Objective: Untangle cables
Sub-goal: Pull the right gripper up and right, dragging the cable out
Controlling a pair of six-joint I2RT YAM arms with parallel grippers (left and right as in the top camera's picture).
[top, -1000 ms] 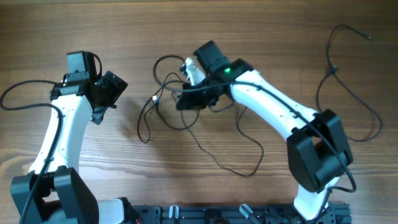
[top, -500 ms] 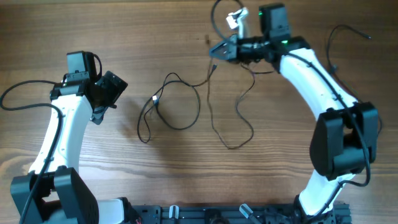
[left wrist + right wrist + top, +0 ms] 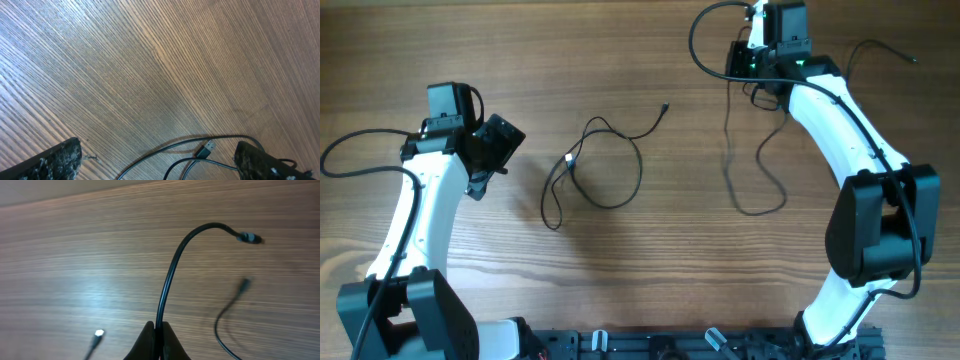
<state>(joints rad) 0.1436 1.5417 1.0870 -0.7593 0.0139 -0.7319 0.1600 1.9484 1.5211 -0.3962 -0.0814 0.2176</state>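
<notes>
The second cable is raised. I will next lower my right gripper beside the third cable and open it, to lay the second cable down clear of the looped one.
One thin black cable (image 3: 606, 165) lies looped at the table's middle, with a USB plug (image 3: 206, 148) at its left side. My left gripper (image 3: 498, 152) hovers just left of it, open, and the plug shows between its fingers (image 3: 64, 161) in the left wrist view, untouched. At the far right, my right gripper (image 3: 738, 58) is shut on a second cable (image 3: 170, 275). That cable arcs up to a plug end (image 3: 248, 237), and in the overhead view the second cable (image 3: 728, 150) trails down to the table. A third cable (image 3: 930, 195) lies at the right edge.
A silver-tipped plug (image 3: 98, 333) and another blurred cable end (image 3: 244, 285) show below the right gripper. The arms' own thick black wires run beside each arm. The arm bases stand at the table's front edge (image 3: 650, 345).
My right gripper has swung from the middle to the far right with its cable, pulling it out of the tangle. The looped cable stayed in the middle. The left arm has not moved.
</notes>
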